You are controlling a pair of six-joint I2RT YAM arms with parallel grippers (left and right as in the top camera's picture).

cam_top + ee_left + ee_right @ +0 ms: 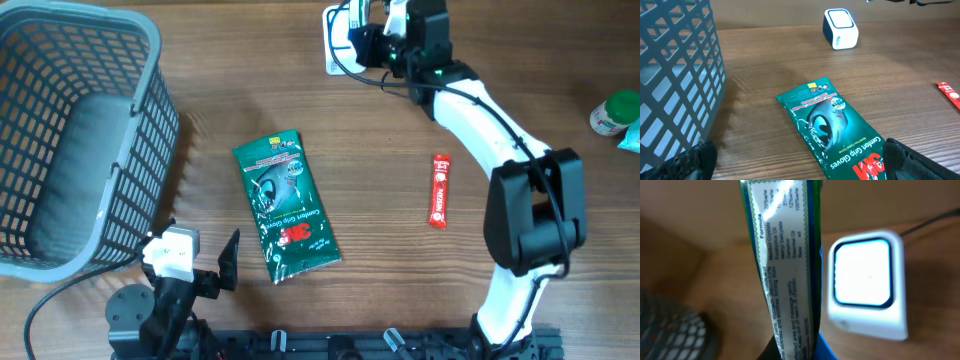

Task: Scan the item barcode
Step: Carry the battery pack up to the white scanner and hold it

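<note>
I should carry the item down to the bare tabletop by the green-lidded bottle, to the right of my right gripper in the overhead view, and release it there.
My right gripper (372, 45) is shut on the item (785, 270), a slim green-and-blue pack whose white printed label faces the wrist camera. It holds the pack upright just beside the white scanner (866, 282), whose lit window glows. From overhead the scanner (338, 45) sits at the table's far edge, partly hidden by the arm. I cannot see a barcode on the pack. My left gripper (800, 162) stands open, raised above the table at the front left, and its right finger (912, 160) is over the near end of a green gloves packet (832, 127).
A grey mesh basket (70, 140) fills the left side. The green gloves packet (285, 205) lies flat mid-table. A red sachet (439, 190) lies to its right, and a green-lidded bottle (612, 112) stands at the right edge.
</note>
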